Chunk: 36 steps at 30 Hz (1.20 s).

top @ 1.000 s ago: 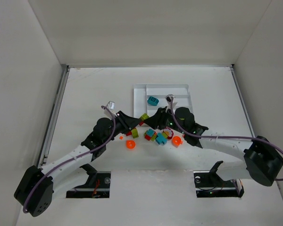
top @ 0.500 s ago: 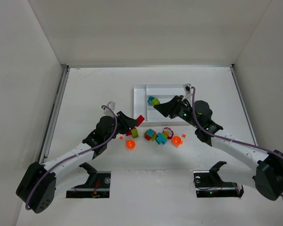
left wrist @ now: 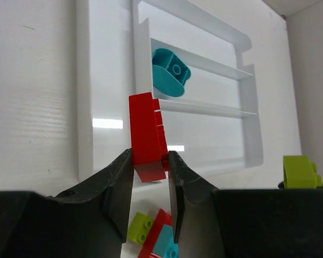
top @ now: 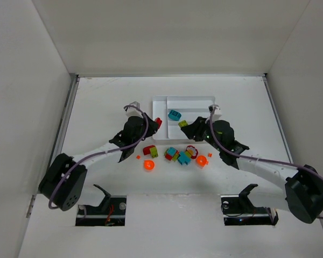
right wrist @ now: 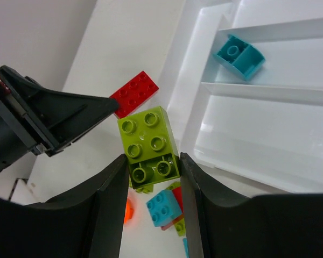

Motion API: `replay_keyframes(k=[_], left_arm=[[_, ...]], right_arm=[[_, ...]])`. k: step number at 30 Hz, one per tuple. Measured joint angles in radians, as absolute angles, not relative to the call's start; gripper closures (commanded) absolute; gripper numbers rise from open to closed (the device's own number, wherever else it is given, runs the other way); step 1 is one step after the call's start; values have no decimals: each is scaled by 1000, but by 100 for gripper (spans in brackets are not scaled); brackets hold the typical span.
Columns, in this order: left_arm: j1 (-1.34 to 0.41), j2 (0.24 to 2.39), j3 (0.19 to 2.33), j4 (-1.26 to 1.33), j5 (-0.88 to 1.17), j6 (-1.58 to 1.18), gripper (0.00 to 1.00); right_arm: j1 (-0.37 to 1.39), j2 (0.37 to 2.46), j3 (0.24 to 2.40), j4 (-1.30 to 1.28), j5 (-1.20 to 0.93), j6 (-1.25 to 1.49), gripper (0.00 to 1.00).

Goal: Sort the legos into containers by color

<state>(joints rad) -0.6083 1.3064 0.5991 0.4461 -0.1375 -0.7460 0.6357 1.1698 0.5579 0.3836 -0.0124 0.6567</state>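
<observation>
The robot will next move the yellow-green brick in its right gripper outward past the teal brick and down to release it, as the empty far slot (top: 177,103) (right wrist: 255,14) lies outward and below the brick.
The white tray (top: 196,98) holds one teal brick (top: 175,114) in a long slot. My left gripper (top: 157,123) is shut on a red brick (left wrist: 147,137), held over the narrow side slot at the tray's left end (left wrist: 83,86). My right gripper (top: 184,124) is shut on a yellow-green brick (right wrist: 149,145) and holds it above the middle of the tray's near edge. In the right wrist view the red brick (right wrist: 133,92) shows just beyond it. The teal brick also shows in both wrist views (left wrist: 170,72) (right wrist: 239,56).
A loose pile of red, teal and yellow-green bricks (top: 177,155) lies just in front of the tray. Two rounded orange pieces (top: 149,165) (top: 202,160) and small orange bits (top: 138,157) lie near it. The two grippers are close together.
My left gripper has carried the red brick to the tray's left end. My right gripper has carried the yellow-green brick across to the middle of the tray's near edge.
</observation>
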Motion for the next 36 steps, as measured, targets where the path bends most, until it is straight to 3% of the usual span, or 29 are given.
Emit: replay_keyframes(k=[11,16,21,26,30,36], left_arm=[[-533,1647,793,552,-146,-664,81],[-511,1744,855,577,-147,-644,57],[-502,1766,861,579,-149,-632,44],[-501,1702,831,578,-157,-624,49],[-504,1504,724,579,-168,-617,57],[-513,1188,531,538,-179,-611,57]], right_arm=[[645,1244,558,365,55,617,83],[645,1267,558,364,78,606,83],[645,1302,576,356,99,604,82],[644,1431,708,327,130,590,83],[626,1579,873,308,150,561,82],[581,1787,1124,229,199,492,81]])
